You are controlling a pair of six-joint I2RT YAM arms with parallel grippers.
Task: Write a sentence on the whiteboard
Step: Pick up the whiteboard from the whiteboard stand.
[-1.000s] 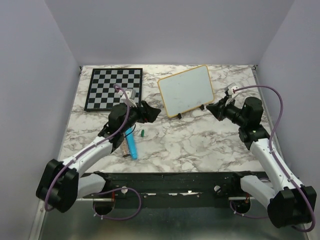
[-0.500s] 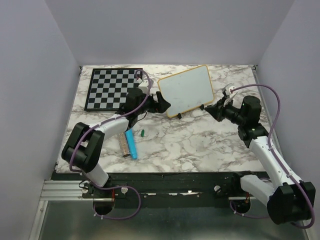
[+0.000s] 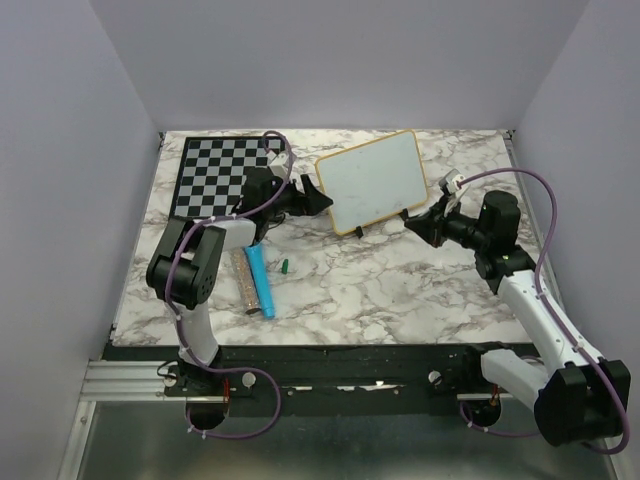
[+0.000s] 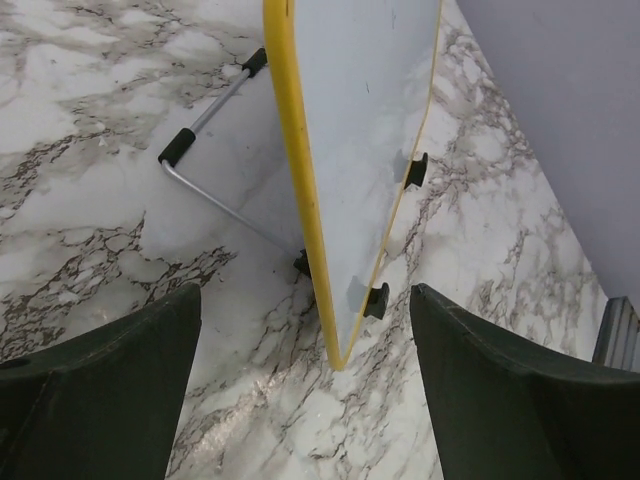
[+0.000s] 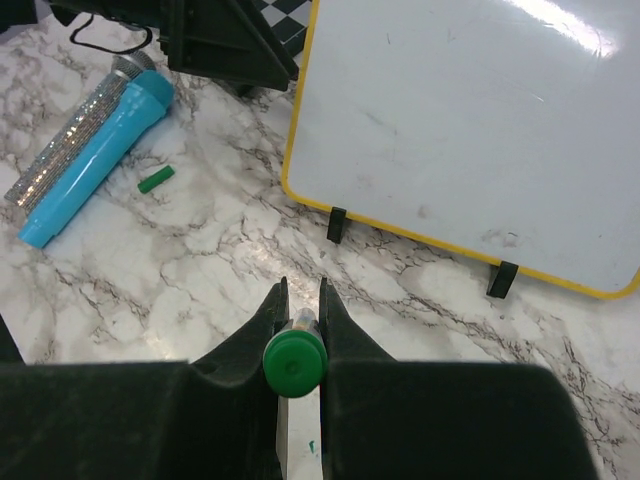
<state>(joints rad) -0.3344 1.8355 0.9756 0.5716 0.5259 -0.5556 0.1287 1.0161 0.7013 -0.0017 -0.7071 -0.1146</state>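
My left gripper moves outward along the whiteboard's yellow side edge [image 3: 322, 181] [image 4: 292, 110] next and closes on the edge's middle part, because only the whiteboard's lower corner lies between my fingers.
The whiteboard [image 3: 373, 182] stands tilted on its stand at the back middle of the marble table. Its face [image 5: 470, 130] carries only faint smudges, and no sentence is in view. My left gripper [image 3: 318, 200] is open at the board's lower left corner. In the left wrist view that corner [image 4: 335, 355] lies just ahead, between my two spread fingers [image 4: 110, 390], and touches neither. My right gripper [image 3: 415, 225] hovers just in front of the board's bottom edge. It is shut [image 5: 302, 295] on a green marker [image 5: 295, 362], which points toward the board.
A chessboard [image 3: 228, 178] lies at the back left. A blue microphone [image 3: 259, 282], a glittery silver microphone [image 3: 242, 282] and a small green cap [image 3: 284, 266] lie on the table left of centre. The board's wire stand [image 4: 215, 190] juts out behind it.
My left arm has swung from over the microphones to the board's lower left corner, its jaws narrowing slightly. My right gripper, still holding the marker, has crept left toward the board's bottom edge.
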